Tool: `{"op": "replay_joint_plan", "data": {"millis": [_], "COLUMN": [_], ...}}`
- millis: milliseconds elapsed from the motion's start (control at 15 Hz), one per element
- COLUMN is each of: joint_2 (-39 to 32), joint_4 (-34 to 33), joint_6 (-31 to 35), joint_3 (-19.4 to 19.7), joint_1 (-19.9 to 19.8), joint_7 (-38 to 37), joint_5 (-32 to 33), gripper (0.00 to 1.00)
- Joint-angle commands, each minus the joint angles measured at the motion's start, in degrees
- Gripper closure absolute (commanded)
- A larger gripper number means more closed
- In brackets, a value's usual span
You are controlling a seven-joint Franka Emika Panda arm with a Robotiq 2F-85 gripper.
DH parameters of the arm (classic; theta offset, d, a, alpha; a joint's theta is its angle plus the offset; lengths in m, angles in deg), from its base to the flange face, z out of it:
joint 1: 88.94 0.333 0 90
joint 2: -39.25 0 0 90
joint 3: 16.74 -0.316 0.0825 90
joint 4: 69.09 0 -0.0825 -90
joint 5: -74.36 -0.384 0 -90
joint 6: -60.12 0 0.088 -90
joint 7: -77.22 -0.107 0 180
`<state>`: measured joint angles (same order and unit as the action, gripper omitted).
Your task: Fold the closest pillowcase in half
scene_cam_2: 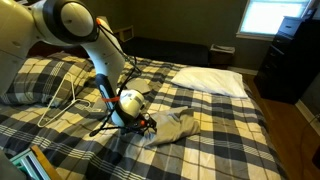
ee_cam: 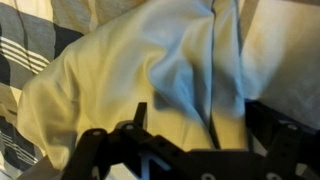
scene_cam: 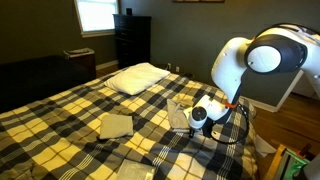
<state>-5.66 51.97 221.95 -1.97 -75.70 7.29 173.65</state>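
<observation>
The raised fold already runs between the gripper's open fingers, so the robot will next keep its gripper low at the pillowcase's near edge and close the fingers onto the pillowcase's raised fold (ee_cam: 202,112).
The pillowcase (scene_cam_2: 178,126) is a light grey cloth, lying rumpled and bunched on the plaid bed. It also shows in an exterior view (scene_cam: 179,113) just beside the gripper. My gripper (scene_cam_2: 141,122) is low over the pillowcase's near edge and shows in both exterior views (scene_cam: 201,117). In the wrist view the pillowcase (ee_cam: 120,70) fills most of the picture with folds. The gripper (ee_cam: 198,112) has its two fingers wide apart, with cloth lying between them. It is open, and the fingertips are at or on the fabric.
A plump white pillow (scene_cam: 138,77) lies at the head of the bed (scene_cam_2: 240,120). One tan folded cloth (scene_cam: 115,125) (scene_cam: 135,172) lies on the plaid cover. A dark dresser (scene_cam: 132,40) stands by the window. Cables trail from the arm (scene_cam_2: 75,100).
</observation>
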Motion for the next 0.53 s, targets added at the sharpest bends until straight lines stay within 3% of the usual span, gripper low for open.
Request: {"op": "replay_joint_plan", "data": {"millis": [0,67,467], "joint_2": [-4.8,-4.9,-2.6], "joint_4": [-4.6,-5.1,-3.8], "joint_6": [-2.4,-2.5,-4.3], "joint_3": [-0.2,-0.4,-1.3], "joint_1": [1.2,1.4,2.7], "joint_7": [-3.3,-4.0,-9.7], "joint_5": [5.2,6.8,14.6], "gripper": [0.11,0.26,0.72]}}
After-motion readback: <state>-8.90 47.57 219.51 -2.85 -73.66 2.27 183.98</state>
